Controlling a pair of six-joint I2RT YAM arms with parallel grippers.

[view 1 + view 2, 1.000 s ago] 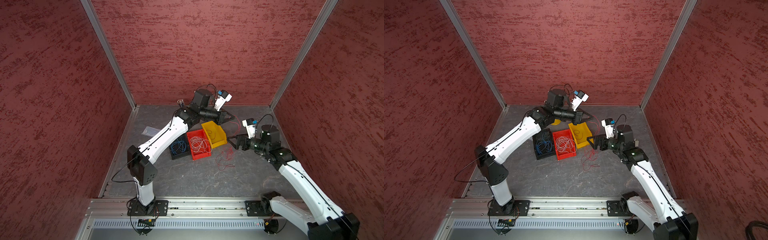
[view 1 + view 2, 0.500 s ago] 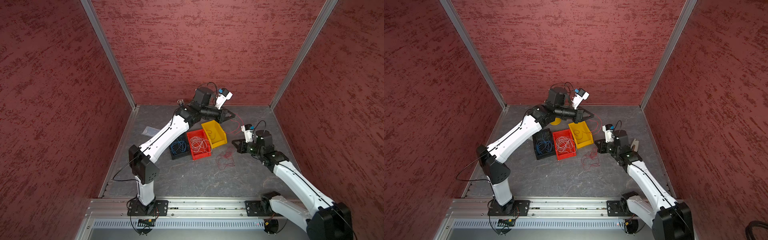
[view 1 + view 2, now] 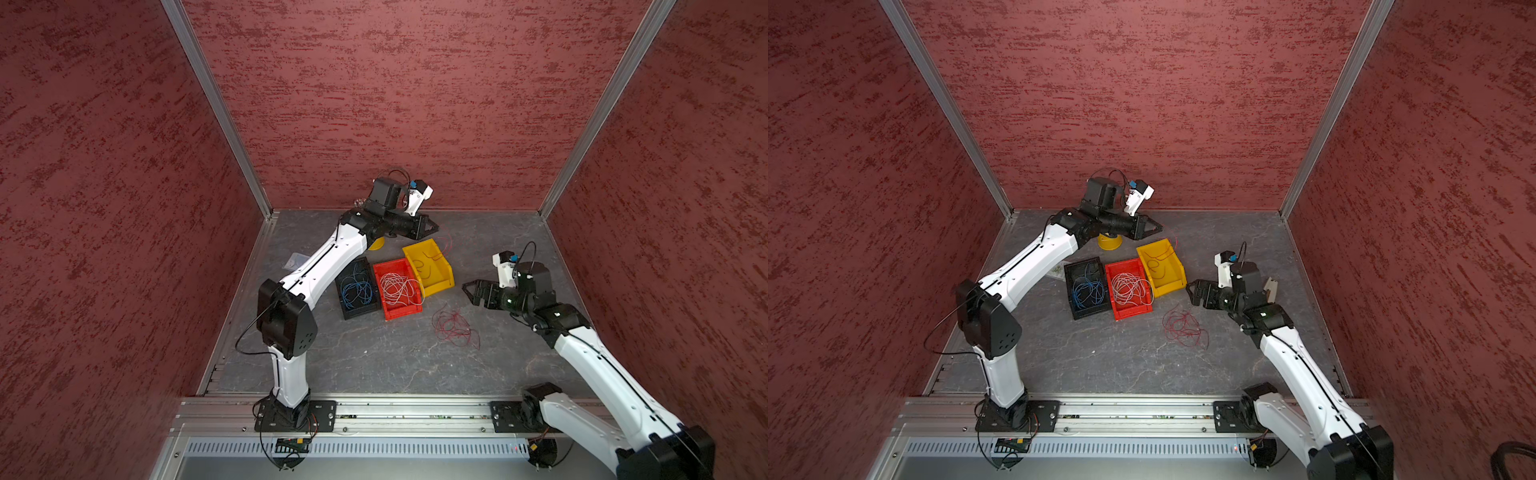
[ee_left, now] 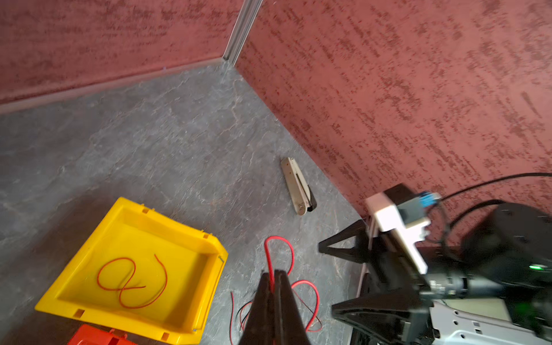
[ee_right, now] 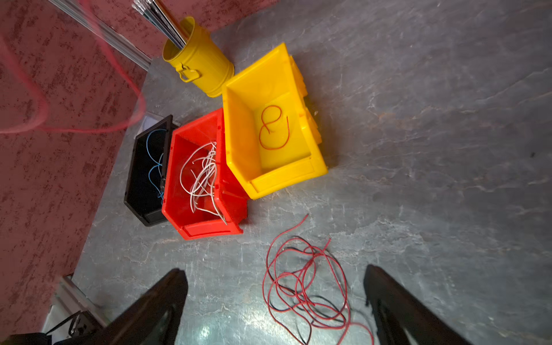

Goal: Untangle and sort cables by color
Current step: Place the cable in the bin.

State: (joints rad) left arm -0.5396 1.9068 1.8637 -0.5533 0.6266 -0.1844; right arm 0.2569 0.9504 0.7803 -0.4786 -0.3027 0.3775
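Note:
Next, my left gripper moves down toward the yellow bin's bottom below it and lets go of this red cable, since one red cable already lies there.
My left gripper (image 3: 434, 227) (image 4: 273, 271) hangs behind the yellow bin (image 3: 442, 276), shut on a red cable (image 4: 270, 254) that loops out past its fingertips and trails down. One red cable (image 5: 273, 128) lies inside the yellow bin. Whitish cables (image 3: 397, 289) fill the red bin (image 3: 403, 312). Blue cables (image 3: 355, 289) lie in the black bin (image 3: 362, 312). A tangle of red cables (image 3: 453, 328) (image 5: 304, 286) rests on the floor in front of the bins. My right gripper (image 3: 467, 291) (image 5: 274, 268) hovers above that tangle, open and holding nothing.
A yellow can (image 3: 1109, 242) (image 5: 198, 68) holding grey pencils stands behind the bins, under my left arm. A beige folding tool (image 4: 297, 186) lies by the right wall. A small clear packet (image 3: 296, 261) lies near the left wall. Red walls enclose three sides.
My right arm moved lower beside the red tangle with its jaws wide open. My left gripper stayed shut on the red cable and moved down and to the left.

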